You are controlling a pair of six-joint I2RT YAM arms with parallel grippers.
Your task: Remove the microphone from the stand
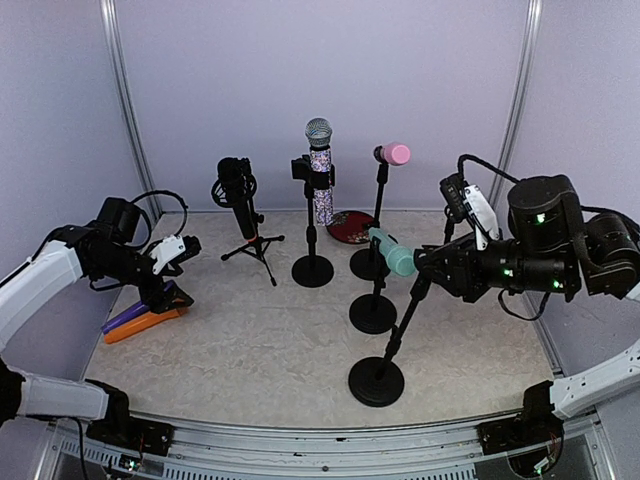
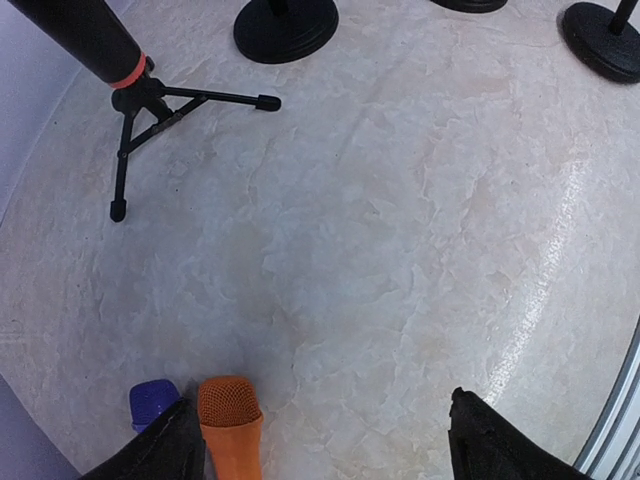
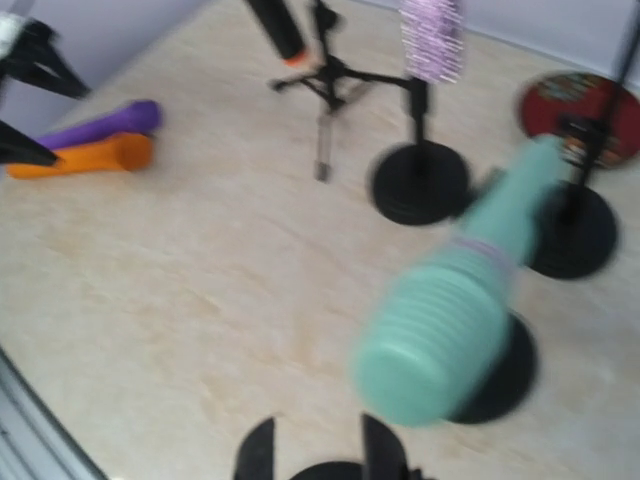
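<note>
My right gripper carries the empty stand outward and to the right in the top view next, then releases it on the bare tabletop outward of my gripper.
An orange microphone (image 1: 146, 325) (image 2: 230, 420) lies on the table at the far left beside a purple one (image 1: 128, 316) (image 2: 152, 398). My left gripper (image 1: 166, 296) (image 2: 320, 445) hangs open just above them, and the orange head lies by its left finger, not gripped. At the front stands an empty black stand (image 1: 377, 382) with its pole leaning right. My right gripper (image 1: 431, 268) (image 3: 320, 452) appears shut on the pole's top, a dark rounded piece sitting between its narrow-set fingers. A teal microphone (image 1: 394, 255) (image 3: 450, 330) rests in its stand just ahead, blurred.
A black microphone on a tripod (image 1: 243, 205) (image 2: 150, 110), a glittery one on a round-base stand (image 1: 319, 175) and a pink one (image 1: 393, 154) stand at the back. A red dish (image 1: 348, 226) lies behind them. Round stand bases (image 1: 373, 313) crowd the middle right.
</note>
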